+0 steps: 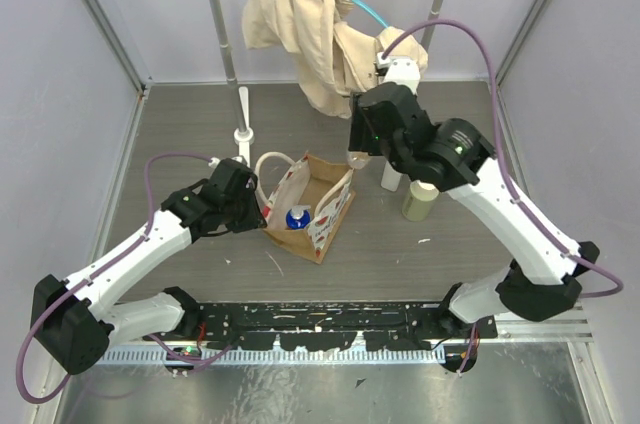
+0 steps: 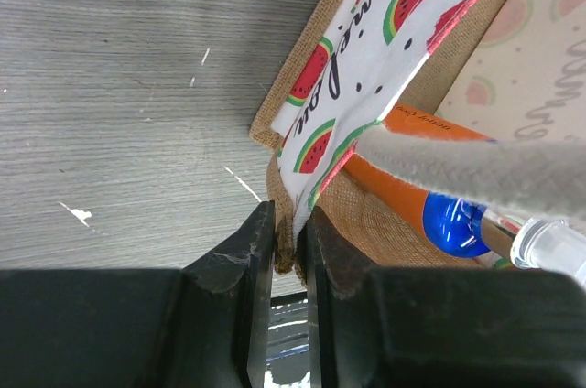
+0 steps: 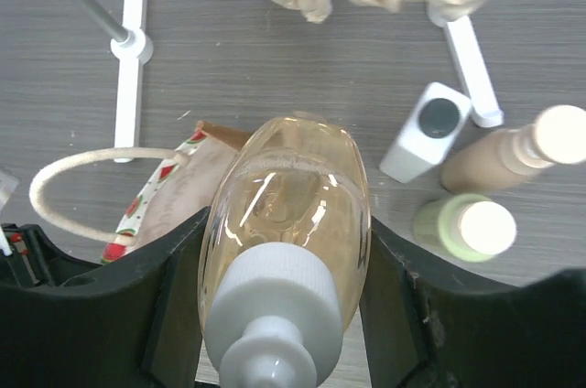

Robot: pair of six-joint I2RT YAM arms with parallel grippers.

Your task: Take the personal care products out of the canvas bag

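My right gripper needs to go down and to the right in the top view, because the bare tabletop between bag [image 1: 318,206] and jar lies below it on that side.
The canvas bag [image 1: 318,206] stands open mid-table, its white panel printed with watermelons [image 2: 366,68]. My left gripper [image 2: 291,243] is shut on the bag's burlap rim at its left side [image 1: 264,210]. Inside lies an orange bottle with a blue cap [image 2: 453,223], also seen from above [image 1: 298,216]. My right gripper [image 3: 286,260] is shut on a clear amber bottle [image 3: 288,214] with a white cap, held above the bag's right edge [image 1: 358,156]. On the table to the right stand a white bottle [image 3: 426,132], a peach pump bottle [image 3: 508,155] and a cream-lidded jar [image 3: 467,228].
A white garment rack [image 1: 222,34] with a beige cloth [image 1: 310,24] on a hanger stands at the back, its feet [image 3: 128,49] on the table near the bag. The bag's cream handle loop [image 3: 64,182] hangs to the left.
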